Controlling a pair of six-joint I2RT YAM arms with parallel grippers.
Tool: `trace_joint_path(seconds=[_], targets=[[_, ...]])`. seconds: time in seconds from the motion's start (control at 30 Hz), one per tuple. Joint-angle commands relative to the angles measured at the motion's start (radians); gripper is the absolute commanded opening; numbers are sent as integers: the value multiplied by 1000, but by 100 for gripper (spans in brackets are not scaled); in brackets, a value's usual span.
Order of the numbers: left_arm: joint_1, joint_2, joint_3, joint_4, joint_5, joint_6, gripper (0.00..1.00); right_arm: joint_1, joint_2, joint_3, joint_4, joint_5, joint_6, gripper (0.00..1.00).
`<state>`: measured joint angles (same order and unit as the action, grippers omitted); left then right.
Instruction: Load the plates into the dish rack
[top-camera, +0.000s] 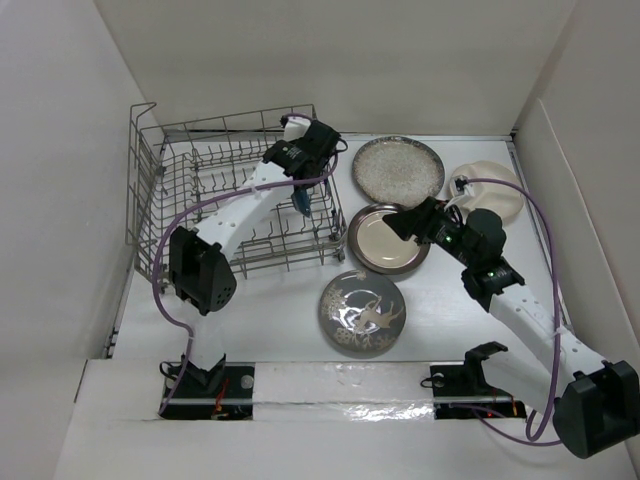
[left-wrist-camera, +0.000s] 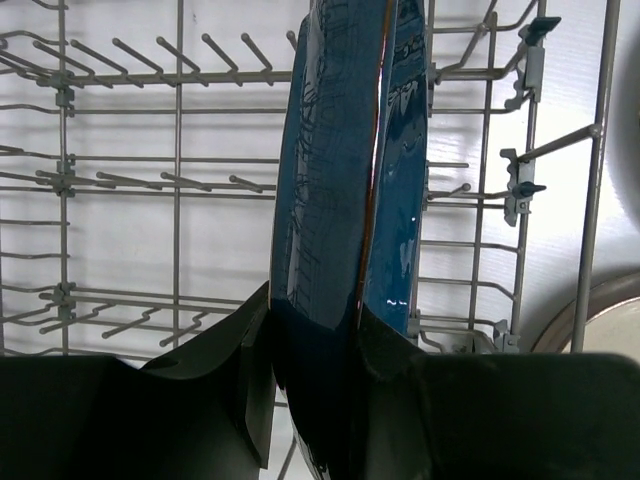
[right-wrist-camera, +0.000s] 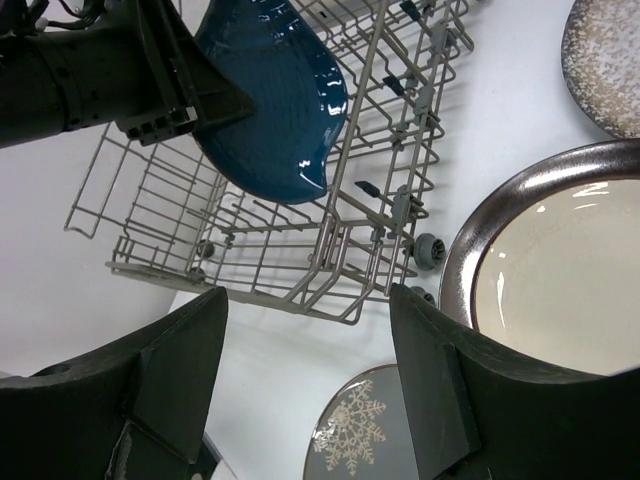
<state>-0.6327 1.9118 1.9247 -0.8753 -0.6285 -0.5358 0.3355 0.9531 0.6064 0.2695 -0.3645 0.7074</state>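
Note:
My left gripper should next lower the teal plate among the rack's wires by the brown-rimmed plate below and let go of it, because the teal plate is already upright.
My left gripper (top-camera: 300, 178) is shut on the rim of the dark teal-blue plate (top-camera: 300, 203) and holds it on edge over the right part of the grey wire dish rack (top-camera: 180, 200). In the left wrist view the plate (left-wrist-camera: 340, 200) stands upright between my fingers (left-wrist-camera: 240, 370), above the rack's tines (left-wrist-camera: 120, 180). My right gripper (top-camera: 398, 222) is open and empty above the cream plate with the dark brown rim (top-camera: 385, 250). The speckled beige plate (top-camera: 398, 168), the cream divided plate (top-camera: 495, 185) and the grey reindeer-pattern plate (top-camera: 362, 312) lie on the table.
The right wrist view shows the rack's near corner and wheels (right-wrist-camera: 380, 200), the teal plate (right-wrist-camera: 275, 110), the brown-rimmed plate (right-wrist-camera: 560, 260), the speckled plate (right-wrist-camera: 610, 60) and the grey plate (right-wrist-camera: 370, 430). My right arm covers part of the divided plate. White walls enclose the table.

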Motion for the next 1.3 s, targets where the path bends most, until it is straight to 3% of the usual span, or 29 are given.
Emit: trace_joint_path(seconds=[0.0,0.67,1.03,1.1,1.23,1.27], targets=[[4,-89,14,39,-116,2,0,7,-19,3,65,-7,-2,71],[-5,0,-102,87,24,14,0,7,-1,-13,96,-13,12,71],[-5,59,-62,55,82,63,0,7,16,-17,105,-2,12,71],[-5,67,-69,65,93,71,8,16,22,-17,106,4,12,71],[-5,62,-52,94,131,94,38,16,36,-17,106,19,7,71],[-5,59,-49,102,136,99,41,16,38,-20,106,27,9,71]])
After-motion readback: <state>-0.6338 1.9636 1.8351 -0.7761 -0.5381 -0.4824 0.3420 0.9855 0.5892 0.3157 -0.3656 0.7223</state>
